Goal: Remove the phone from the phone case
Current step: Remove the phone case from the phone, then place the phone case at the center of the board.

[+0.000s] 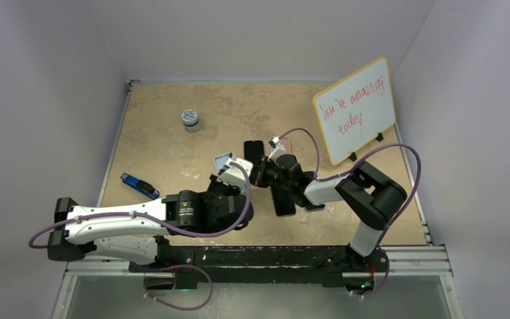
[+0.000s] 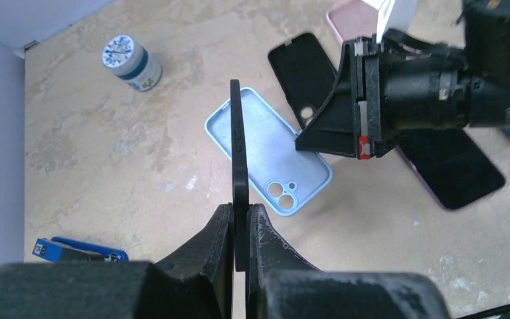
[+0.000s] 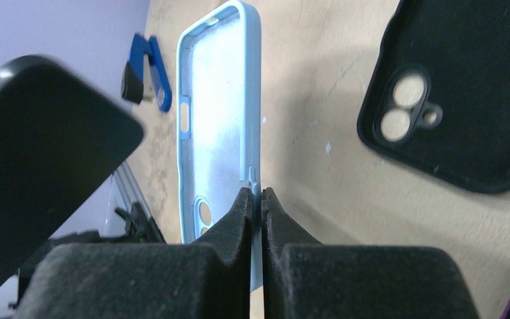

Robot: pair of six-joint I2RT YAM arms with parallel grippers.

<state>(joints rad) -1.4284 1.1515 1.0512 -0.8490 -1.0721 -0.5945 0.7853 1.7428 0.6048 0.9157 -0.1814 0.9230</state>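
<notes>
The right gripper lowers outward to the bare tabletop (image 1: 237,149) (image 3: 325,80) beside the black case next and releases the blue case's long edge, as the blue case's phone is already out.
My left gripper (image 2: 241,209) is shut on the black phone (image 2: 238,139) and holds it edge-on above the table. The phone also shows at the left of the right wrist view (image 3: 40,146). The phone is out of the light blue case (image 2: 265,153), which is empty with its inside showing. My right gripper (image 3: 256,194) is shut on the long edge of that case (image 3: 219,119). In the top view both grippers meet at mid-table, the left (image 1: 237,171) just left of the right (image 1: 257,174), with the case (image 1: 224,159) between them.
An empty black case (image 2: 302,73) lies beyond the blue one, also in the right wrist view (image 3: 458,93). A purple-edged phone (image 2: 451,166) lies at right. There is a pink case (image 2: 352,16), a small jar (image 1: 190,119), a blue stapler-like object (image 1: 139,186), and a whiteboard (image 1: 355,119) at back right.
</notes>
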